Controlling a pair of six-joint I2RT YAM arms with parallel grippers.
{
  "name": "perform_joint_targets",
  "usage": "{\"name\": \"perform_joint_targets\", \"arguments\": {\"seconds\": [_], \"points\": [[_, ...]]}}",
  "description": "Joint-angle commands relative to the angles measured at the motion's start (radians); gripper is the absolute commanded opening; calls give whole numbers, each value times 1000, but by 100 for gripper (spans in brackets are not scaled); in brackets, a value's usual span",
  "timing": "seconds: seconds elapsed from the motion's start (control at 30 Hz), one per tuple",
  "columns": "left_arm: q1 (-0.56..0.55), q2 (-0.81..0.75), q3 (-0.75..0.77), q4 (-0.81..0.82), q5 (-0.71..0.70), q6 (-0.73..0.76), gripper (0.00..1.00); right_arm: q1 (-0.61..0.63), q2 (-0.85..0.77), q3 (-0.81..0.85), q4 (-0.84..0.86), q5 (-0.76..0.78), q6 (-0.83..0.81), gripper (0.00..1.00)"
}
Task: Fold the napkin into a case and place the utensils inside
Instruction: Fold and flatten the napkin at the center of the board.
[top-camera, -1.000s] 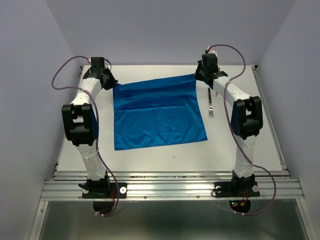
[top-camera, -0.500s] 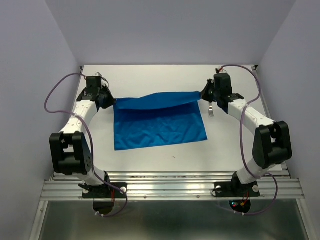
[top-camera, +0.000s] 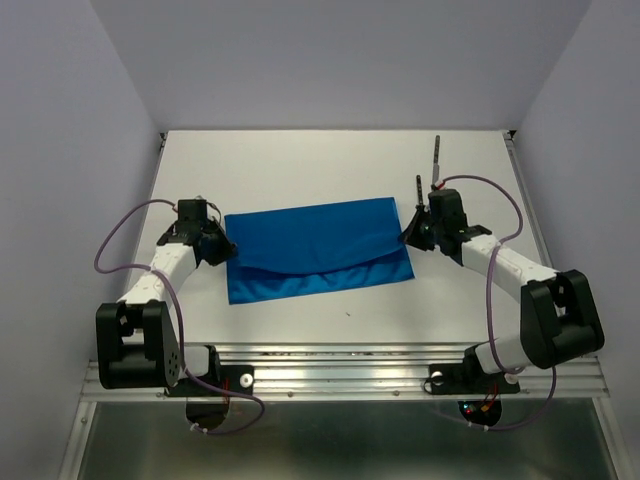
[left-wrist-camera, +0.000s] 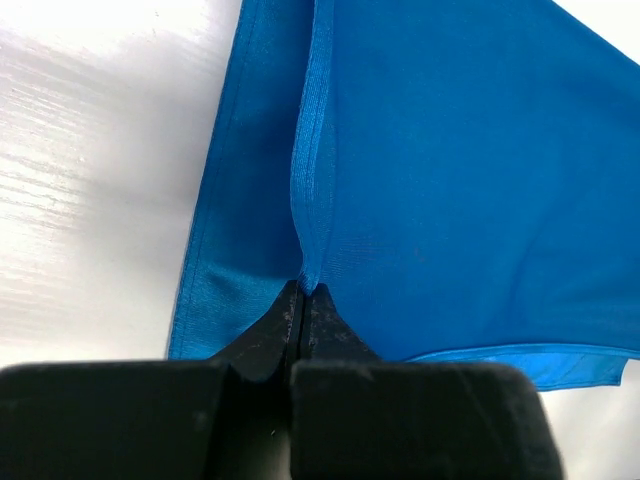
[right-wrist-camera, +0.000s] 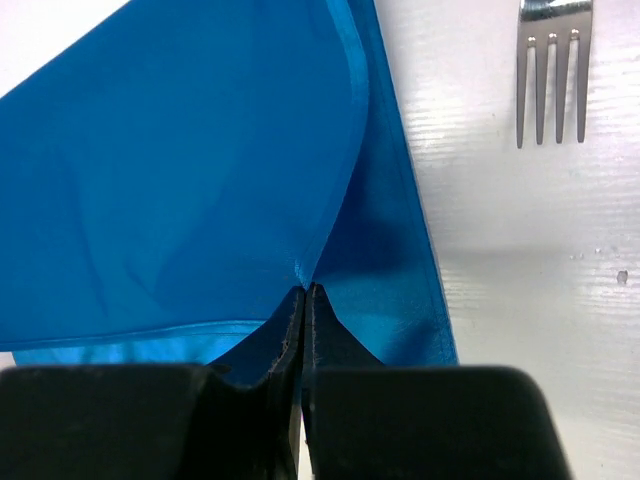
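Observation:
I will pull my left gripper back over that piece's end (top-camera: 242, 288) (left-wrist-camera: 215, 328) and let go of the napkin's corner, because a piece of the napkin's lower layer still shows along the front.
The blue napkin (top-camera: 315, 245) lies on the white table, its far part folded forward over the near part, with a strip of the lower layer showing along the front. My left gripper (top-camera: 222, 247) is shut on the napkin's (left-wrist-camera: 450, 200) left corner, pinching the cloth at its fingertips (left-wrist-camera: 303, 290). My right gripper (top-camera: 408, 235) is shut on the right corner of the napkin (right-wrist-camera: 180, 180), and its tips (right-wrist-camera: 305, 290) pinch a cloth fold. The fork (top-camera: 419, 192) lies just right of the napkin, its tines (right-wrist-camera: 555, 70) in the right wrist view. The knife (top-camera: 436, 160) lies farther back.
The white table (top-camera: 330, 160) is walled by pale panels at the back and sides. A metal rail (top-camera: 340, 375) runs along the near edge by the arm bases. Both arms lie low, their cables looping beside them.
Both grippers have pulled the napkin's far edge up and toward the near side, folding it over itself. The arms have drawn back and down, uncovering the knife.

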Motion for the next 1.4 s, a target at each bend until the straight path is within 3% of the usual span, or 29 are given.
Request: {"name": "perform_joint_targets", "arguments": {"seconds": [0.0,0.43,0.6,1.37], "points": [[-2,-42,-20,36,19,-17,0,7,-44,-10,16,-9,16,1],[-2,-134,-45,-74,14,-37,0,7,-92,-31,-29,-7,5,1],[-2,-161,-21,-111,-47,-51,0,7,-102,-54,-32,-20,22,1],[-2,-97,-72,-107,-79,-112,0,7,-67,-142,11,-35,47,1]]}}
